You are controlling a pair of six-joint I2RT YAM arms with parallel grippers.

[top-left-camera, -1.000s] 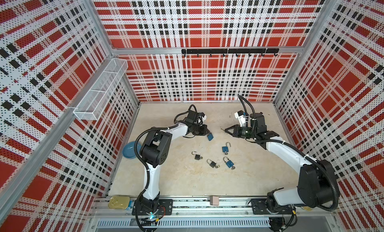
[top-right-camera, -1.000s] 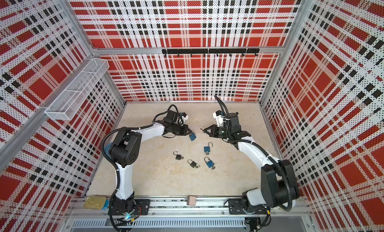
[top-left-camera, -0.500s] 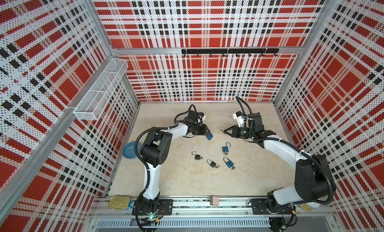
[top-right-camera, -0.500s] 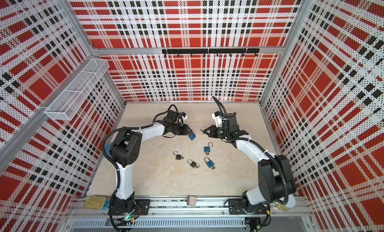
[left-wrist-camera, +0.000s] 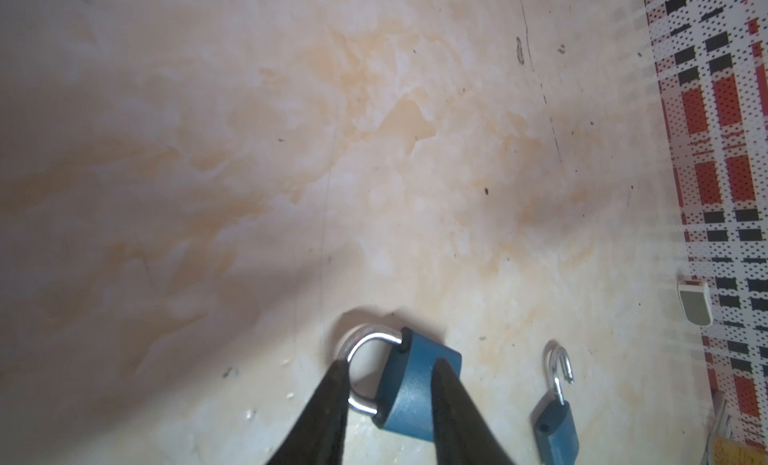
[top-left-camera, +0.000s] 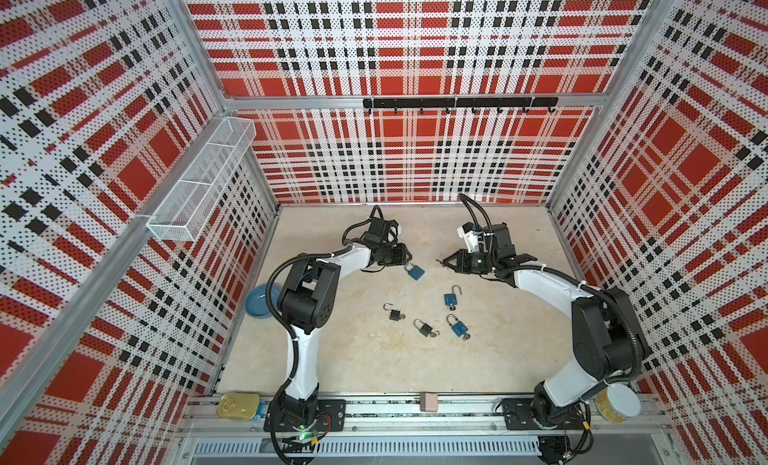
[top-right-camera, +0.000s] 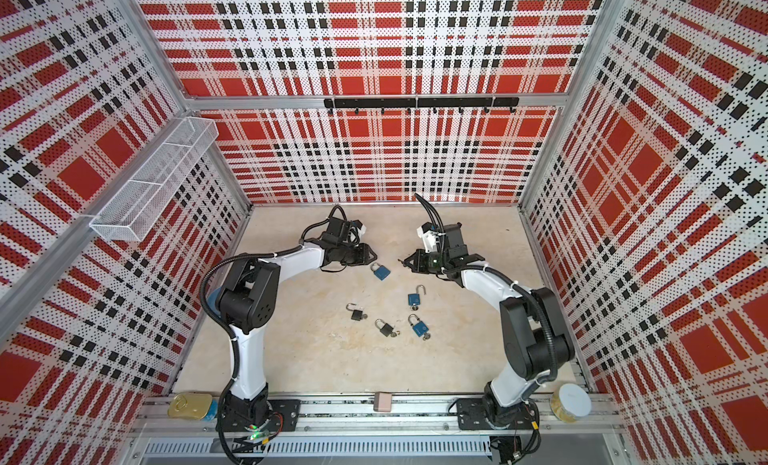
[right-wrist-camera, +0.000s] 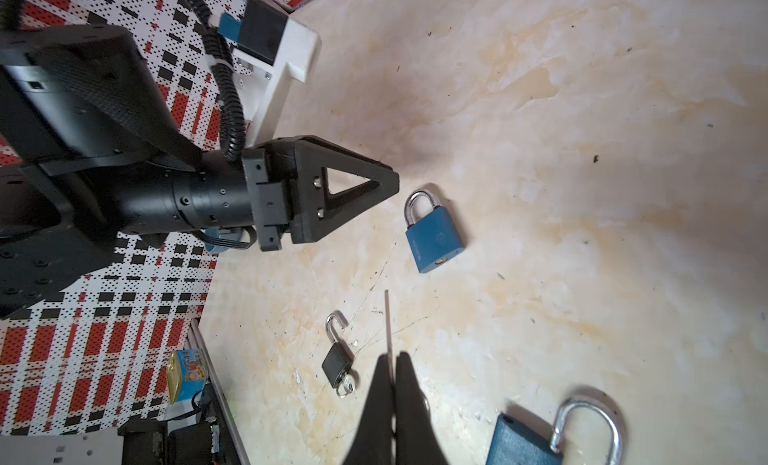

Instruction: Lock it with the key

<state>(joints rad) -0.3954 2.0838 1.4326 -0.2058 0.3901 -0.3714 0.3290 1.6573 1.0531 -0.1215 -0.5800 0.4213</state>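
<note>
The key (right-wrist-camera: 387, 325) in my right gripper goes down toward the blue padlock next for release beside its far edge (right-wrist-camera: 468, 226), a spot below the gripper, past the blade's tip.
A blue padlock (top-left-camera: 415, 271) (top-right-camera: 381, 271) with its shackle pushed in lies flat on the table. My left gripper (top-left-camera: 405, 255) (top-right-camera: 372, 254) hovers just behind it, open. In the left wrist view the padlock (left-wrist-camera: 415, 384) shows between the spread fingers of the left gripper (left-wrist-camera: 390, 361). The right wrist view shows this padlock (right-wrist-camera: 434, 236) lying free of that gripper's tip. My right gripper (top-left-camera: 446, 262) (top-right-camera: 405, 262) (right-wrist-camera: 392, 355) is shut on the key (right-wrist-camera: 387, 325), whose thin blade sticks out past the fingertips toward the padlock.
Several other padlocks lie nearer the front: a blue one with an open shackle (top-left-camera: 451, 297) (right-wrist-camera: 523, 442), a black open one (top-left-camera: 395, 314) (right-wrist-camera: 336, 363), a black one (top-left-camera: 424, 328) and a blue one (top-left-camera: 457, 328). A blue bowl (top-left-camera: 257, 305) sits at the left wall.
My left gripper's jaws have opened and let go of the blue padlock, which now rests on the table. The right gripper stays shut on the key, almost in place.
</note>
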